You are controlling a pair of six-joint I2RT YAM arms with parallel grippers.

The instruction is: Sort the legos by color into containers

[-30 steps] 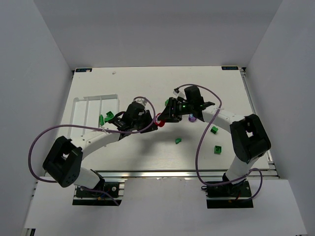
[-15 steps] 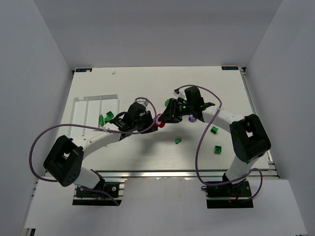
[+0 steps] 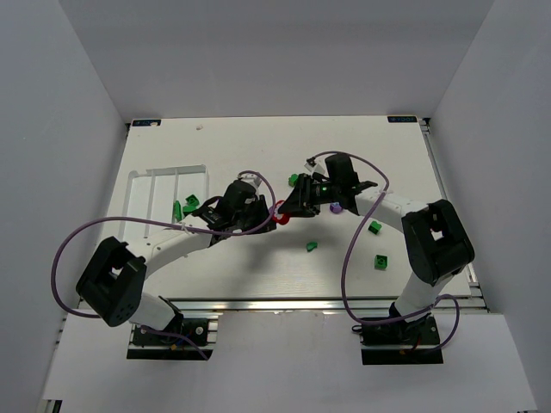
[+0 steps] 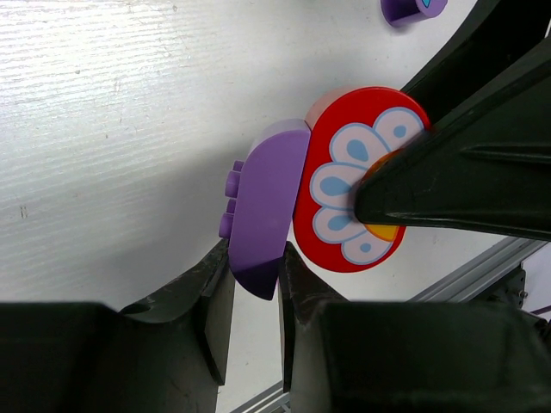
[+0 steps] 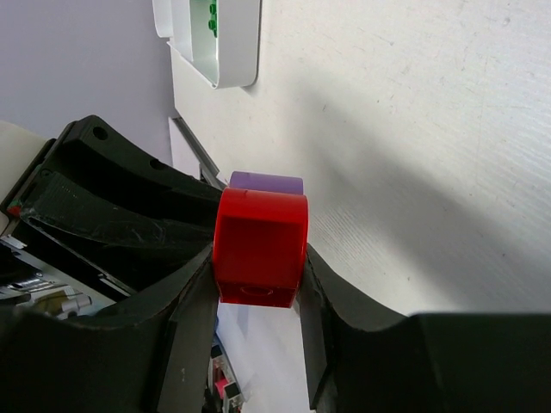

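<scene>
I need to move my left gripper over the tray and then down to release the purple brick in the tray's empty end section [image 3: 135, 206]. I should do so because the green bricks fill another section.
A purple brick [image 4: 263, 206] and a red rounded brick with a flower print [image 4: 357, 176] are stuck together above the table. My left gripper [image 4: 256, 292] is shut on the purple brick. My right gripper [image 5: 258, 284] is shut on the red brick [image 5: 260, 245], with the purple one [image 5: 267, 181] behind it. In the top view the two grippers meet at the table's middle, around the red brick [image 3: 280, 217]. The white tray [image 3: 164, 194] lies at the left and holds green bricks [image 3: 191, 203].
Loose green bricks lie on the table: one behind the grippers [image 3: 294, 180], one in front [image 3: 312, 246], two at the right [image 3: 374, 227] [image 3: 380, 261]. A small purple brick [image 3: 334, 206] lies by the right arm. The tray's corner [image 5: 219, 39] shows in the right wrist view.
Both grippers keep their hold on the joined bricks. The right arm has shifted slightly to the right and the green brick behind it shows more. The red brick sits slightly nearer.
</scene>
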